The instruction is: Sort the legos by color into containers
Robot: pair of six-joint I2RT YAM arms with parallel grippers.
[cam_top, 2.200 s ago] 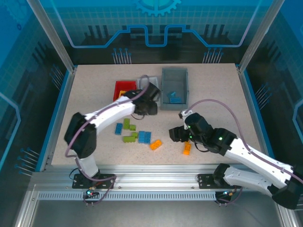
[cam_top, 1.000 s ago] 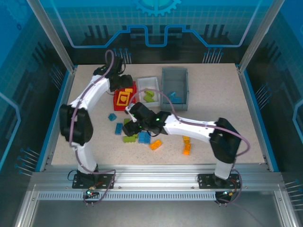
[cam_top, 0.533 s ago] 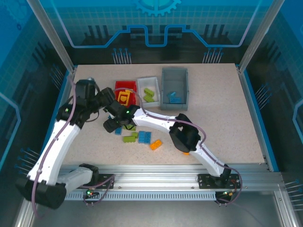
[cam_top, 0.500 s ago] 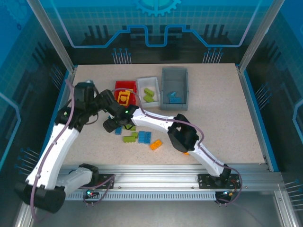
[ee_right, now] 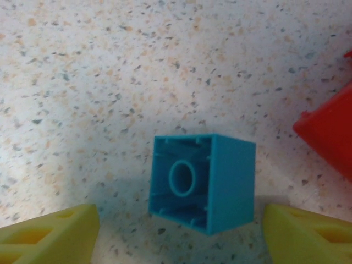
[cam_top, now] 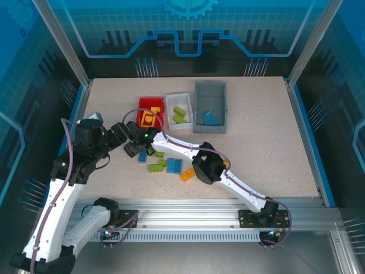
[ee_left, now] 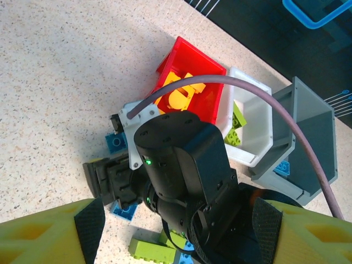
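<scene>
The upturned blue lego (ee_right: 201, 181) is still beyond my right gripper's fingers. My right gripper should slide outward, low over the tabletop, until its open fingers are on both sides of the lego, and then close.
An upturned blue lego (ee_right: 201, 181) lies on the table between the open fingers of my right gripper (ee_right: 181, 226), untouched. That gripper (cam_top: 132, 149) hangs low just left of the loose pile. The red bin (cam_top: 150, 111) holds orange legos, the white bin (cam_top: 169, 108) green ones, the grey bin (cam_top: 198, 108) blue ones. Loose blue (cam_top: 174, 165), green (cam_top: 154, 168) and orange (cam_top: 187, 174) legos lie in the middle. My left gripper (cam_top: 122, 133) is open above the right arm's wrist (ee_left: 181, 165), holding nothing.
The right arm stretches across the table over the pile, elbow (cam_top: 205, 166) near the orange lego. A corner of the red bin (ee_right: 330, 132) is close on the right of the blue lego. Both arms crowd the space left of the bins.
The left arm has pulled back from the red bin toward the near left. The right arm has swung across to the left and lowered over a blue lego.
</scene>
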